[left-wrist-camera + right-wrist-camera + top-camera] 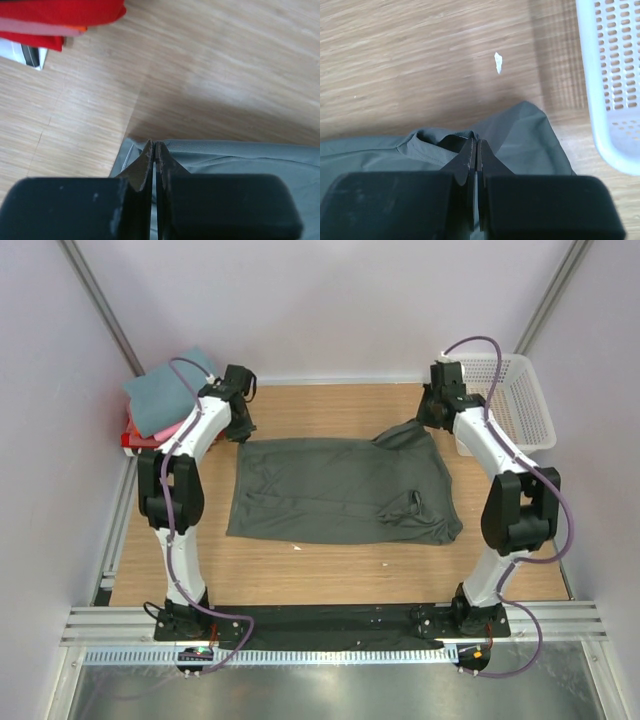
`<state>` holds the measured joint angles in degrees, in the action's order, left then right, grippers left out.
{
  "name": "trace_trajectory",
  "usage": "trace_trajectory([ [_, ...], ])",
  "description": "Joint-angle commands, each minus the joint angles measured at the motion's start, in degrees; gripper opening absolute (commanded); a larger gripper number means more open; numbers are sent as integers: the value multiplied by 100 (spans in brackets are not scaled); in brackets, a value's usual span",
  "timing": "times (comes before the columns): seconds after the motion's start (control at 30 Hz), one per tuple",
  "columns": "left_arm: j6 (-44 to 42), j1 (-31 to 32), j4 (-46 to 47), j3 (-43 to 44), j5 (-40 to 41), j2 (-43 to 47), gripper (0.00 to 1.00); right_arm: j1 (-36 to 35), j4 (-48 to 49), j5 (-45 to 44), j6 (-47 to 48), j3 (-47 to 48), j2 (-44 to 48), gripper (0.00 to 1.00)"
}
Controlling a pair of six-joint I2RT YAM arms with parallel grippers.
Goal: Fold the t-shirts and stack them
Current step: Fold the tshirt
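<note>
The raised edge of the shirt is in my right gripper, off the wood, and the crumpled part of the shirt lies nearer my base. Next I will carry the edge back toward my base, over the shirt, and release it there.
A dark grey-green t-shirt [340, 490] lies spread across the middle of the table, with a small crumpled fold near its right side. My left gripper [243, 433] is at its far left corner. In the left wrist view the gripper [155, 146] has its jaws shut on the shirt's [240, 155] far edge. My right gripper [428, 422] is at the far right corner. In the right wrist view the gripper [476, 139] is shut on a raised fold of the shirt [530, 135]. Folded shirts are stacked at the far left: teal-blue [165, 395] on top, pink and red [65, 12] beneath.
A white lattice basket [520, 400] stands at the far right, just beyond the right gripper, and also shows in the right wrist view [615, 75]. A small white scrap [498, 62] lies on the wood beyond the shirt. Walls enclose the table on three sides.
</note>
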<state>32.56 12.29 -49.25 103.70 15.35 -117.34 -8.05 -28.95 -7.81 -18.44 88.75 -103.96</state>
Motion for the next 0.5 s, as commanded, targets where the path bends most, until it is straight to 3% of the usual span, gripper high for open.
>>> trace_trajectory([
  [0.0, -188, -8, 206, -218, -85, 440, 0, -47, 4, 105, -72, -584, 805, 1],
  [0.47, -531, -8, 109, -807, 55, 993, 0, -188, 57, -123, -722, -3248, 3083, 1],
])
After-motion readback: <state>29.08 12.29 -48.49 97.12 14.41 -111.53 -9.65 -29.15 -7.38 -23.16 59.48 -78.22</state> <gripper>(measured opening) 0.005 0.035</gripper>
